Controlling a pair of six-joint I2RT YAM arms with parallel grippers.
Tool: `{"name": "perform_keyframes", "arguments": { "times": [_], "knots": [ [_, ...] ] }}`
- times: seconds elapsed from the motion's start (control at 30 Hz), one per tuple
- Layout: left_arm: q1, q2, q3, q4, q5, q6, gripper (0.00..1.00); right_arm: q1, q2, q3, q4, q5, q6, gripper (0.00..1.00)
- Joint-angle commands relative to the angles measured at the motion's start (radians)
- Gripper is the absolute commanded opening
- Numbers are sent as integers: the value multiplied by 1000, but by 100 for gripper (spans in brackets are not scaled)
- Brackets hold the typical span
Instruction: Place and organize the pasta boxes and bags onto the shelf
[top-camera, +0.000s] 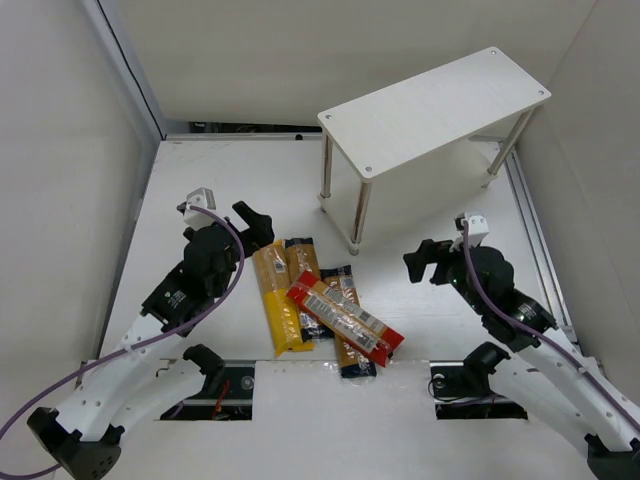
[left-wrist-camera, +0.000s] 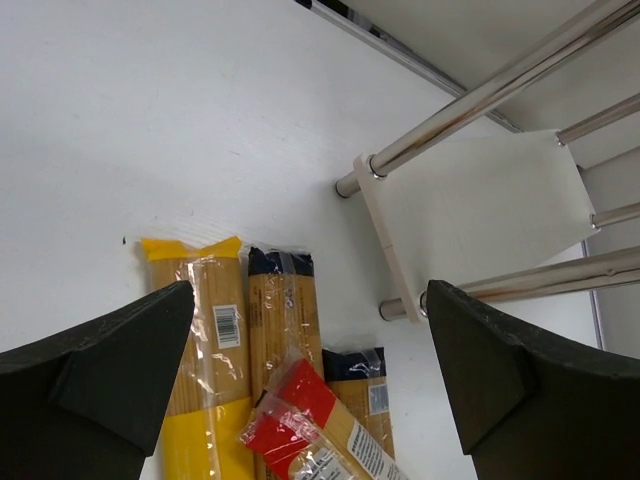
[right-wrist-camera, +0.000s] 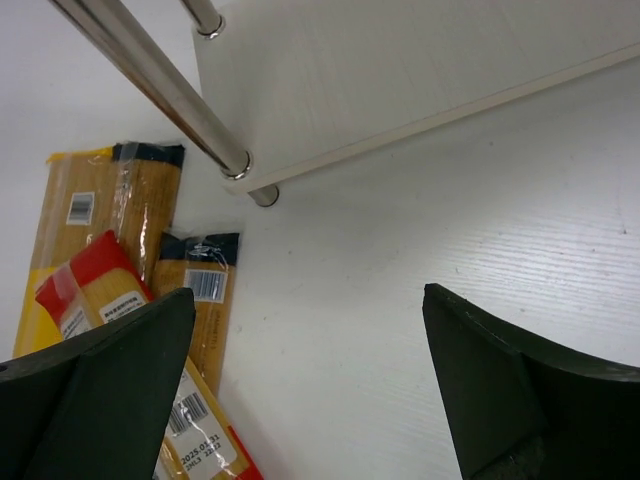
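Note:
The right gripper swings to the left in the top view next, turning and lowering over the red pack's middle, since the red pack lies slanted atop the other packs.
Four spaghetti packs lie in a loose pile on the table between my arms. The yellow pack is leftmost, with an orange-brown pack beside it. A second orange-brown pack lies to the right. The red pack lies slanted across the top of them. The shelf stands at the back right, nothing on its top. My left gripper is open and empty, just behind the pile's far ends. My right gripper is open and empty, right of the pile, over bare table.
The shelf's silver legs stand just behind the pile; its nearest leg and low board show close ahead of my left gripper. White walls close the table on the left, back and right.

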Motion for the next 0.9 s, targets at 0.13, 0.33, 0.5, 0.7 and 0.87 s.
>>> {"name": "perform_keyframes", "arguments": {
  "times": [0.13, 0.33, 0.5, 0.7, 0.87],
  "knots": [
    [-5, 2, 12, 24, -34, -1, 100, 7, 10, 43, -54, -200, -3, 100],
    [-5, 31, 2, 24, -34, -1, 100, 117, 70, -22, -56, -387, -31, 100],
    [-5, 75, 2, -2, -46, -10, 100, 318, 233, -25, 56, -366, -67, 100],
    [-5, 85, -8, -13, -68, -31, 100, 406, 447, 12, 142, -380, -158, 100],
    [-5, 94, -28, -23, -68, -41, 100, 420, 642, 65, 187, -315, -178, 100]
  ]
}}
